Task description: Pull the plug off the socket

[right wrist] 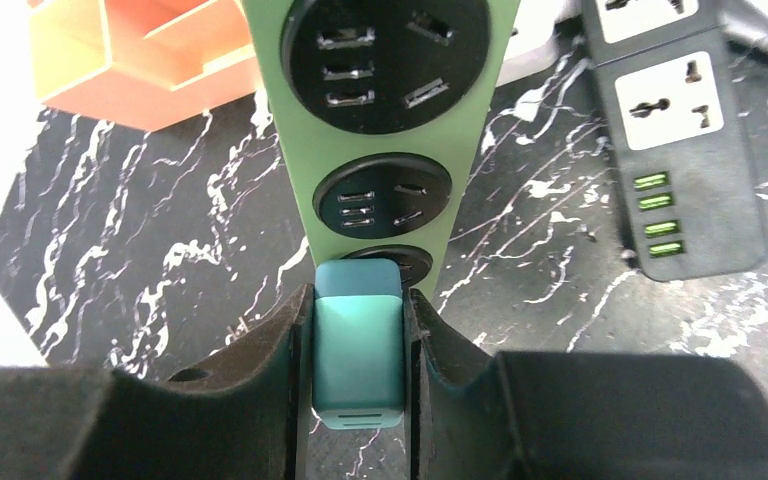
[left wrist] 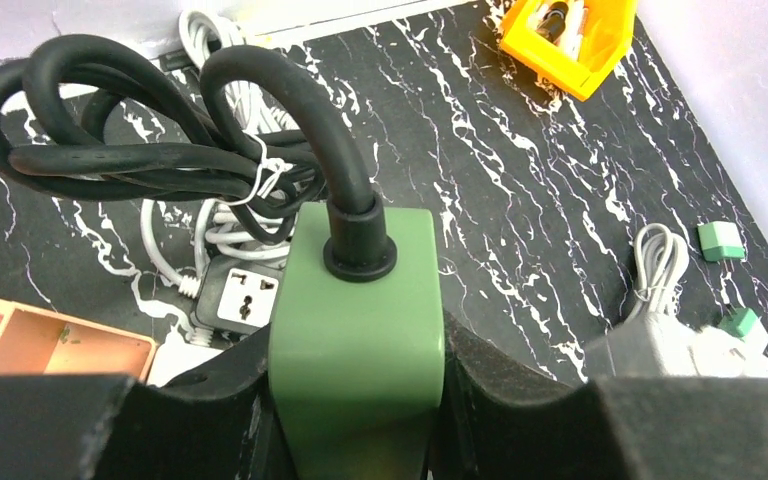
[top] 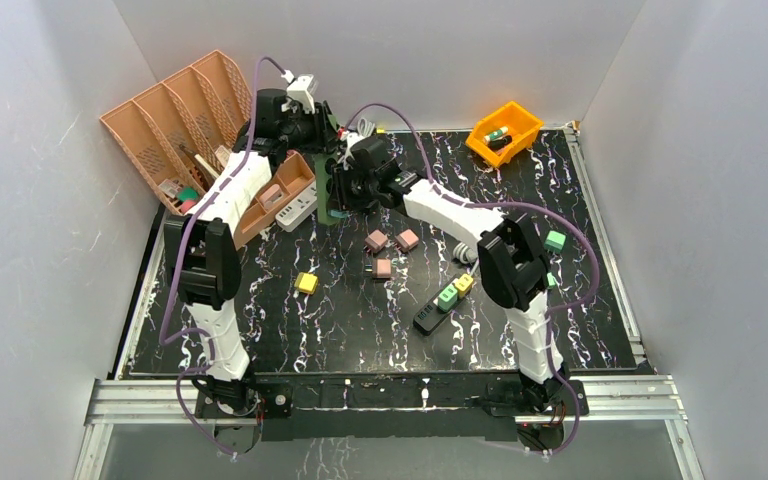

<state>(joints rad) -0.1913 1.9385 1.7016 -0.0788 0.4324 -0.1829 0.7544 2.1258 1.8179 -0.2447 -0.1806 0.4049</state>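
Note:
The bare marble beside the white strip is below my left gripper, so I need to lower the green power strip's cord end in that gripper next and let go of it.
A green power strip [right wrist: 390, 160] with round black sockets shows in the right wrist view. A teal plug [right wrist: 358, 350] is out of its sockets, held in front of the strip. My right gripper [right wrist: 358, 370] is shut on the teal plug, a finger on each side. My left gripper [left wrist: 355, 400] is shut on the cord end of the green strip [left wrist: 357, 320], where a thick black cable [left wrist: 260, 120] leaves it. In the top view both grippers meet at the back middle of the table, the left [top: 312, 125] behind the right [top: 345, 190], with the strip [top: 328, 200] between them.
A pink file organiser [top: 175, 125] stands at the back left, an orange bin [top: 505, 130] at the back right. A black strip with plugs [top: 442, 300], pink and yellow adapters [top: 390, 242] and a white strip [top: 298, 210] lie on the black marble table [top: 360, 320]. Another black strip [right wrist: 685, 150] lies right of the green one.

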